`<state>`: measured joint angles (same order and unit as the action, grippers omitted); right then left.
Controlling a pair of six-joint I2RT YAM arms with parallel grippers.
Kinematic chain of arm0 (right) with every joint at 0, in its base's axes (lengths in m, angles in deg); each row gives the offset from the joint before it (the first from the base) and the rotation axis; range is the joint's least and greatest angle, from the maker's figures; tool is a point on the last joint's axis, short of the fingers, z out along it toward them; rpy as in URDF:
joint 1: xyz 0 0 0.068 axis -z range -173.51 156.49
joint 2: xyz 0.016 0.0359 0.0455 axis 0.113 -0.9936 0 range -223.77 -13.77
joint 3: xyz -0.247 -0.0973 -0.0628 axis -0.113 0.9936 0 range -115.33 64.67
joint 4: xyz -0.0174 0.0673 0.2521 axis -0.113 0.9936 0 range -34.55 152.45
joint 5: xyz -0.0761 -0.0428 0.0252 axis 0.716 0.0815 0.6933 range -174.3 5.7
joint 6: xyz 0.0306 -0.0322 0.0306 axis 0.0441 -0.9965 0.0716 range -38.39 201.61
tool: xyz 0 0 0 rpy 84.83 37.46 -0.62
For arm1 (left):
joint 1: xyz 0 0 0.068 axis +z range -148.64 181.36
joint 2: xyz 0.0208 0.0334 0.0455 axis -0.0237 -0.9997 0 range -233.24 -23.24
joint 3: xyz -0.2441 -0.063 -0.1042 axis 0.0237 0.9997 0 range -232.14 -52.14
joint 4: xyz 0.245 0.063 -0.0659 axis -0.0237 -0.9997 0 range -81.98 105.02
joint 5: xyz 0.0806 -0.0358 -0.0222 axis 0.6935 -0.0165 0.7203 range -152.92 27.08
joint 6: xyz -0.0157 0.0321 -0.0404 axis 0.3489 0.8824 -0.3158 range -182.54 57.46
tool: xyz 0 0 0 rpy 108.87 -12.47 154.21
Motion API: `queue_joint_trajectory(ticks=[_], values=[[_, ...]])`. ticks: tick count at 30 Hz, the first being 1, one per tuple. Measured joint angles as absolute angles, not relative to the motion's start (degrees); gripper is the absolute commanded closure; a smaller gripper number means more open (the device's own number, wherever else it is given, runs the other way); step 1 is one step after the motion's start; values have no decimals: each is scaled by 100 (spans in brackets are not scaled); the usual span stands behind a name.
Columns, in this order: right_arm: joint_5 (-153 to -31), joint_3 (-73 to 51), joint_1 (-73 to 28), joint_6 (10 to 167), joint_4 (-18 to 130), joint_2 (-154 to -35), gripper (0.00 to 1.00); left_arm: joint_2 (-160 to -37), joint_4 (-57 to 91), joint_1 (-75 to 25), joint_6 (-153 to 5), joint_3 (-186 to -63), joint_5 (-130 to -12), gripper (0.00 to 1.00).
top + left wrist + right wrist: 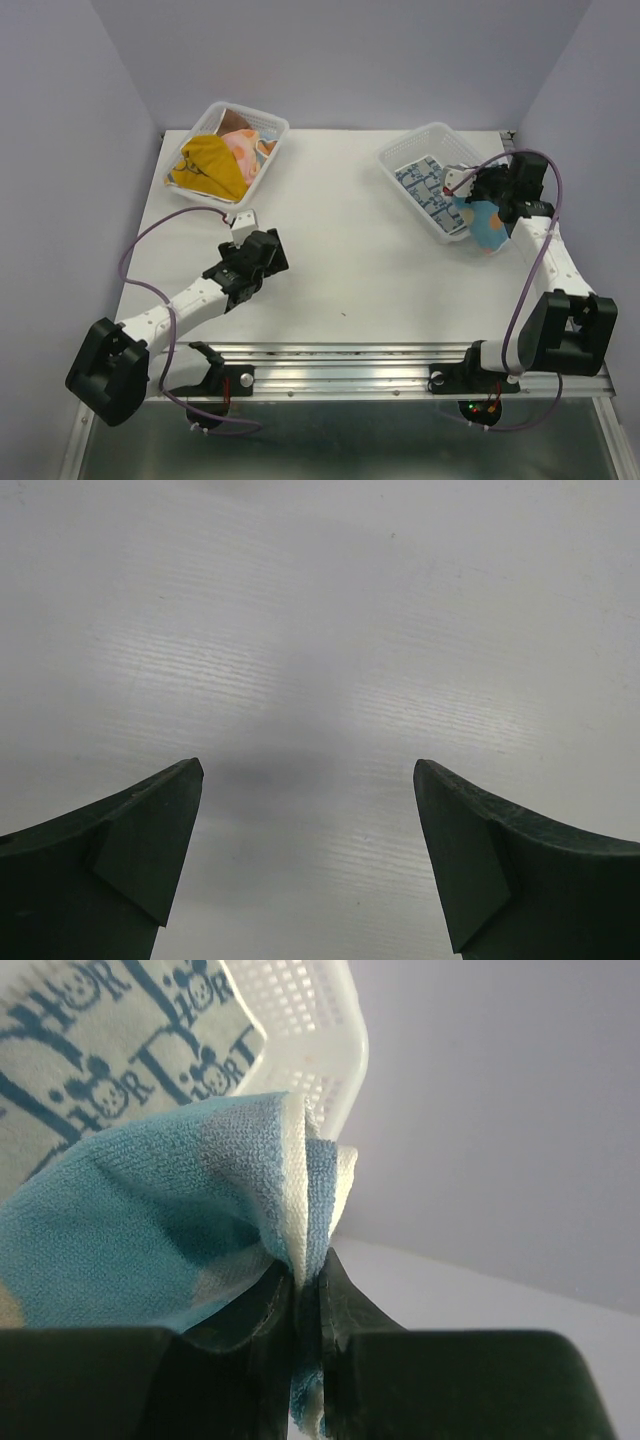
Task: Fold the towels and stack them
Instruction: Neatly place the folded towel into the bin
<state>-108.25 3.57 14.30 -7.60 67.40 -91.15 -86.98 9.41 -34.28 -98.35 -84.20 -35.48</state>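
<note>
The white towel is to the left of my right gripper in the top view. My right gripper will next carry the light blue towel's fold that way and down onto the white towel, then let go.
My right gripper is shut on a pinched fold of a light blue towel. In the top view that towel hangs over the right basket, under the right gripper. A white towel with blue print lies flat in that basket, and it shows behind the blue one. The left basket holds a mustard yellow towel, a pastel spotted one and a brown one. My left gripper hovers open over bare table, left of centre, with nothing between its fingers.
Lilac walls close the table on three sides. A metal rail with both arm bases runs along the near edge. A purple cable loops beside the left arm, another arcs over the right arm.
</note>
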Motion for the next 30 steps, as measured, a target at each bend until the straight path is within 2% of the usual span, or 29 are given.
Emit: queue_joint_trajectory(ticks=[7,30], values=[[-11539,374,1356,-712,6489,-9386,99,-8770,974,-3428,-9833,-8444,-3590,1],[-11915,451,1236,-255,4668,-10958,99,-9181,1013,-3428,-9831,-8470,-3566,1]])
